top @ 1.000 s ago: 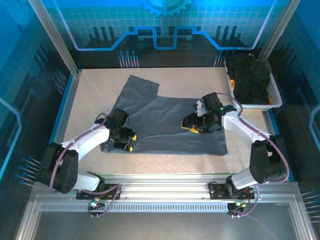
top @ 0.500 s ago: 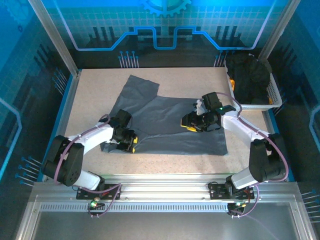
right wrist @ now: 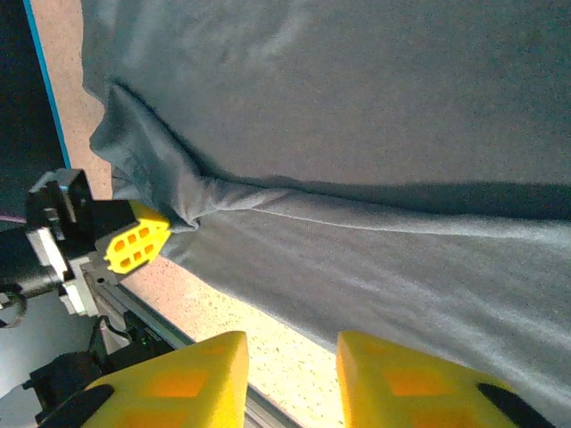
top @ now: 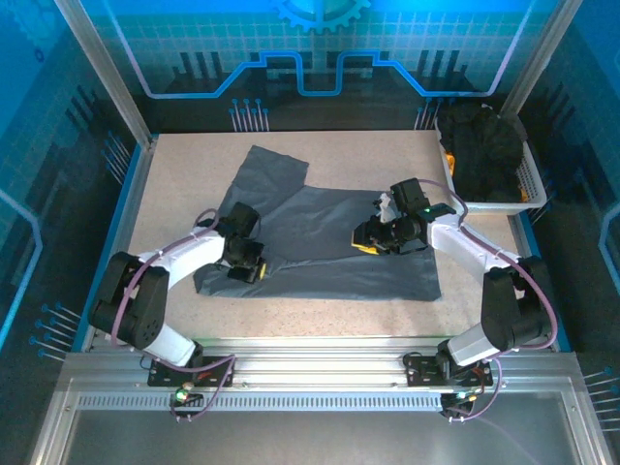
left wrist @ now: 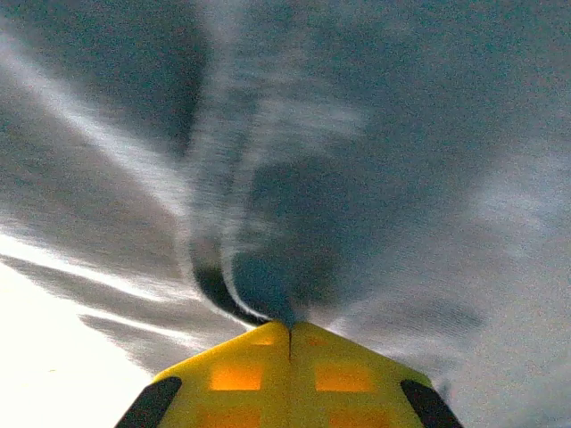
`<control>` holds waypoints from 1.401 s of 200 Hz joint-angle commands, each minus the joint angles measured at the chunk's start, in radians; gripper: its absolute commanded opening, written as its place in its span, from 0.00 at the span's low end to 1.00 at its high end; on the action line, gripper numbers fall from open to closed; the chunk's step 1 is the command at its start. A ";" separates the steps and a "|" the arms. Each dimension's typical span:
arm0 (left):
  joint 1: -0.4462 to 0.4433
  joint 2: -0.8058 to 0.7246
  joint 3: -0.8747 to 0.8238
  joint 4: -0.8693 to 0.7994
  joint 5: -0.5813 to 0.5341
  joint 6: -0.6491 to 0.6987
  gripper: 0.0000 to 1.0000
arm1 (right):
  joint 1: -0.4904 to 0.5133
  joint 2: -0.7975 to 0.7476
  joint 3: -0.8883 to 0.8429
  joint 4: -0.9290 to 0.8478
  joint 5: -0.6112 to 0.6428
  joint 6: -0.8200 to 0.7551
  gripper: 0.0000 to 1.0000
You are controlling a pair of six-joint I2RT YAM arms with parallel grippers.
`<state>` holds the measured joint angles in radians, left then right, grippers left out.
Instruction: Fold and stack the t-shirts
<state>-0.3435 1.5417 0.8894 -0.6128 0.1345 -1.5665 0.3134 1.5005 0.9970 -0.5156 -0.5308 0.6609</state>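
Note:
The spot over the cloth by the sleeve's base (top: 288, 210) is outward of my left gripper. My left gripper will next move the bunched corner outward and let go of it over that spot.
A slate-grey t-shirt (top: 329, 218) lies spread on the table, one sleeve pointing to the far left. My left gripper (top: 254, 270) is at the shirt's near-left part, jaws shut on a pinch of its cloth (left wrist: 268, 294); folds of cloth radiate from the pinch. In the right wrist view the left gripper (right wrist: 138, 242) grips a bunched corner of the t-shirt (right wrist: 357, 107). My right gripper (top: 366, 242) hovers over the shirt's right half, its yellow fingers (right wrist: 370, 379) apart with nothing between them. More dark t-shirts (top: 482, 140) are heaped in the basket.
A white mesh basket (top: 531, 184) stands at the table's far right corner. Bare speckled tabletop (top: 179, 179) surrounds the shirt, with a strip (right wrist: 268, 312) between its near hem and the metal front rail (top: 320, 354). Frame posts rise at the back corners.
My left gripper has shifted slightly toward the shirt's middle and closed on the cloth. The right gripper's fingers have come closer together; that arm has barely moved.

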 commanded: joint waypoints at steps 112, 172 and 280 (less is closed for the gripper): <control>-0.067 0.410 0.642 -0.311 -0.158 0.710 0.00 | -0.040 -0.064 0.027 -0.089 0.008 -0.032 0.28; -0.087 0.431 0.678 -0.272 -0.215 0.801 0.00 | -0.046 -0.092 -0.012 -0.087 0.008 -0.021 0.28; -0.088 0.554 0.828 -0.269 -0.275 0.948 0.00 | -0.045 -0.121 -0.058 0.057 -0.064 0.055 0.27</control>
<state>-0.4221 2.0521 1.6779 -0.8703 -0.1173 -0.6949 0.2802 1.4185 0.9638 -0.5327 -0.5423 0.6743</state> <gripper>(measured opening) 0.053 0.273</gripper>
